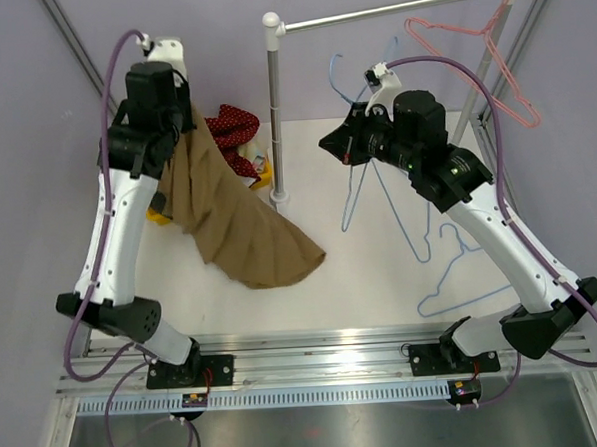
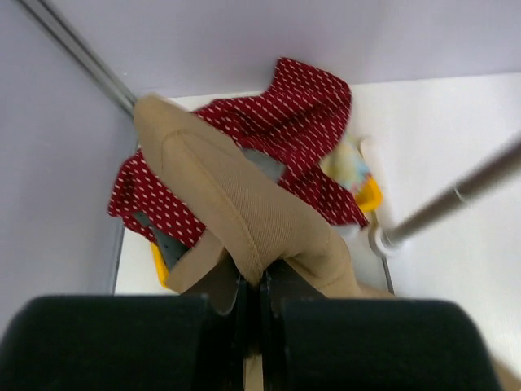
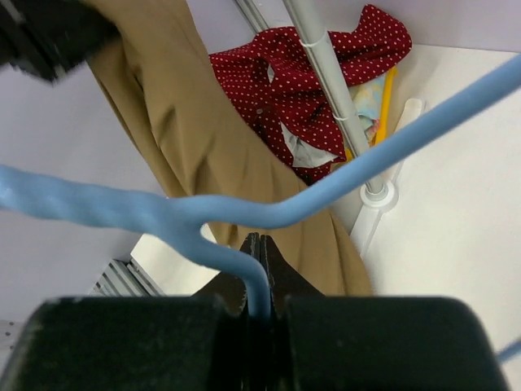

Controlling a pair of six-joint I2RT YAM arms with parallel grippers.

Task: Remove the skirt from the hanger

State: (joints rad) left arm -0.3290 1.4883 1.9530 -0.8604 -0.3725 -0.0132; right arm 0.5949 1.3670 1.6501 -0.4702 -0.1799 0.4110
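Observation:
The right gripper carries the blue hanger onto the rack's top bar near the pole next and releases it there, because the skirt (image 1: 249, 231) is already clear of the hanger.
The tan skirt (image 1: 249, 231) hangs from my left gripper (image 1: 179, 140), its hem resting on the white table. In the left wrist view my left gripper (image 2: 260, 281) is shut on a fold of the skirt's waist (image 2: 244, 204). My right gripper (image 1: 331, 142) is shut on a bare blue hanger (image 1: 421, 259), held apart from the skirt, right of the rack pole. In the right wrist view my right gripper (image 3: 264, 252) clamps the blue hanger's wire (image 3: 326, 191), with the skirt (image 3: 187, 147) behind it and nothing on the hanger.
A white rack pole (image 1: 275, 105) with a top rail (image 1: 388, 12) stands between the arms. A pink hanger (image 1: 521, 107) hangs on the rail. A second blue hanger (image 1: 445, 282) lies on the table at right. A red polka-dot garment (image 1: 235, 122) lies behind the skirt.

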